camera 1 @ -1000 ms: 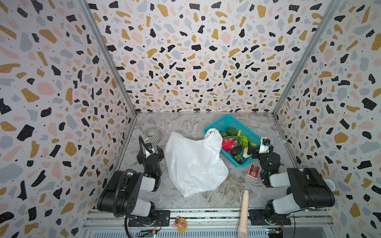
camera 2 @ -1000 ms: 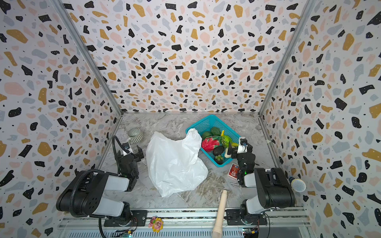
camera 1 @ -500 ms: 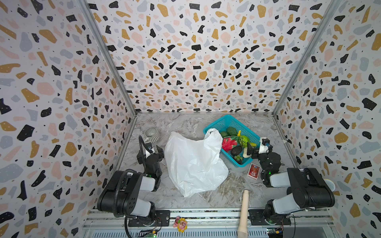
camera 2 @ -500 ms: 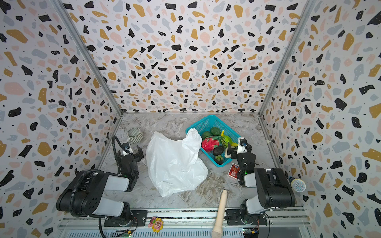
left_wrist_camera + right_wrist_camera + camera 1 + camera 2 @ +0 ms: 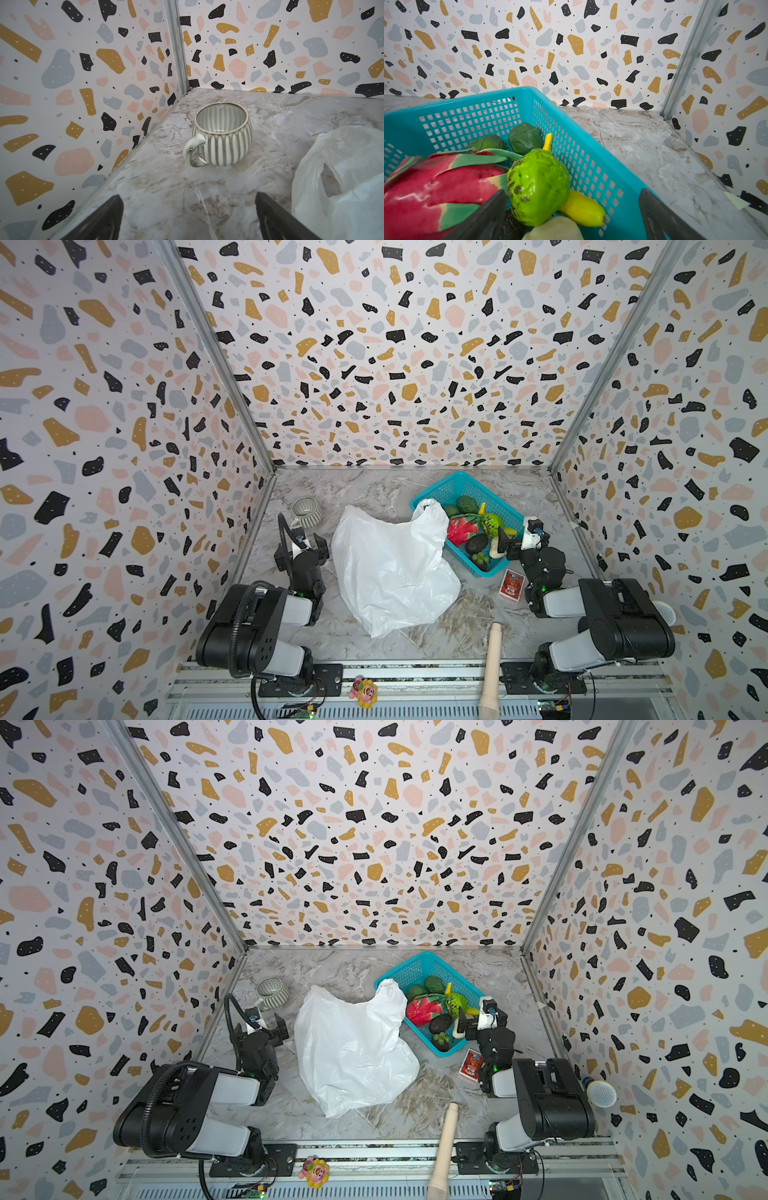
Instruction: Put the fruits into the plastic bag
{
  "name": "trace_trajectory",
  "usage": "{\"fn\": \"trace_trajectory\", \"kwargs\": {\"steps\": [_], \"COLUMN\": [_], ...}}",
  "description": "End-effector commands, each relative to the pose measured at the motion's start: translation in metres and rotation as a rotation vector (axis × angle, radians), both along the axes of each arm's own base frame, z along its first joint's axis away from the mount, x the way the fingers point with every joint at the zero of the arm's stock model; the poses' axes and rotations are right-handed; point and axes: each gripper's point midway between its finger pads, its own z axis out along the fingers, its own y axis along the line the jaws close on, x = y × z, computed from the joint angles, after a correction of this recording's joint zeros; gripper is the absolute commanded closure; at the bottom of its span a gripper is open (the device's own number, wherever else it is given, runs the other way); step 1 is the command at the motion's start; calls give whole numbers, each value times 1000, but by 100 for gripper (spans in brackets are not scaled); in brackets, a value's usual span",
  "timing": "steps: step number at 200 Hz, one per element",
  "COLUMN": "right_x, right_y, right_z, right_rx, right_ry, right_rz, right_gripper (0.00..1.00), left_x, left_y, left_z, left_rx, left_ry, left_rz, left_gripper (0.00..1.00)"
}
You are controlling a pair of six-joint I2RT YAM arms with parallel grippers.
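My left gripper moves outward and to the right of the mug standing ahead next, and lowers onto the bag's mug-side handle [image 5: 349, 514], toward the basket [image 5: 432, 489].
The fruits lie in a teal mesh basket [image 5: 432, 489] at the back right: a red-pink dragon fruit [image 5: 459, 529] [image 5: 436, 191], a lime-green bumpy ball [image 5: 490, 522] [image 5: 537, 187], a dark avocado [image 5: 476, 543], dark green round ones [image 5: 525, 138], green grapes [image 5: 481, 559] and a cream piece [image 5: 554, 228]. The white plastic bag [image 5: 390, 568] [image 5: 353, 1048] lies crumpled mid-table, one handle draped on the basket's left corner. My right gripper [image 5: 517, 541] [image 5: 573, 191] is open and straddles the basket's near right wall, holding nothing. My left gripper [image 5: 306, 540] [image 5: 189, 196] is open over bare table, left of the bag.
A striped ceramic mug [image 5: 222, 135] stands at the back left, just ahead of the left gripper. A red card packet [image 5: 512, 584] lies beside the right arm. A wooden handle [image 5: 492, 664] and a flower toy [image 5: 365, 686] sit at the front rail. Patterned walls enclose three sides.
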Motion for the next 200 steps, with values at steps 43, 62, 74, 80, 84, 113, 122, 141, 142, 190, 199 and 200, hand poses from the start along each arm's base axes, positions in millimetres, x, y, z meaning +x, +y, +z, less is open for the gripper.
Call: {"fn": "trace_trajectory", "kwargs": {"steps": [43, 62, 74, 80, 84, 113, 122, 141, 142, 190, 199, 200], "right_x": [-1, -1, 11, 21, 28, 36, 29, 13, 13, -13, -16, -16], "right_y": [1, 0, -6, -10, -11, -5, 2, 11, 12, 60, 65, 66], "right_z": [-20, -17, -14, -16, -16, 10, 21, 38, 39, 71, 73, 74], "right_rx": [-36, -45, -72, -63, -42, 120, 167, 233, 235, 217, 201, 199], "right_ry": [77, 68, 130, 225, 288, 356, 341, 332, 333, 393, 407, 408], "right_rz": [3, -21, -119, -169, -185, -294, -306, -354, -351, -188, -174, -172], "right_gripper": [1, 1, 1, 1, 1, 20, 20, 18, 18, 17, 17, 17], "left_x": [6, 7, 7, 7, 11, 60, 65, 66, 66, 126, 130, 131], "left_y": [0, -1, -4, -2, 3, 5, 1, 6, 5, -78, -96, -98], "left_z": [15, 16, 17, 22, 27, 41, 50, 73, 74, 60, 51, 51], "left_rx": [-12, -20, -26, -29, -30, -19, -37, -134, -140, -422, -460, -462], "left_ry": [-62, -61, -59, -79, -85, 171, 145, 49, 47, 402, 474, 481], "left_rz": [-2, -17, -37, -18, 16, 76, 51, 108, 108, -228, -279, -283], "left_gripper": [0, 1, 1, 1, 1, 1, 1, 0, 0, 1, 1, 1]}}
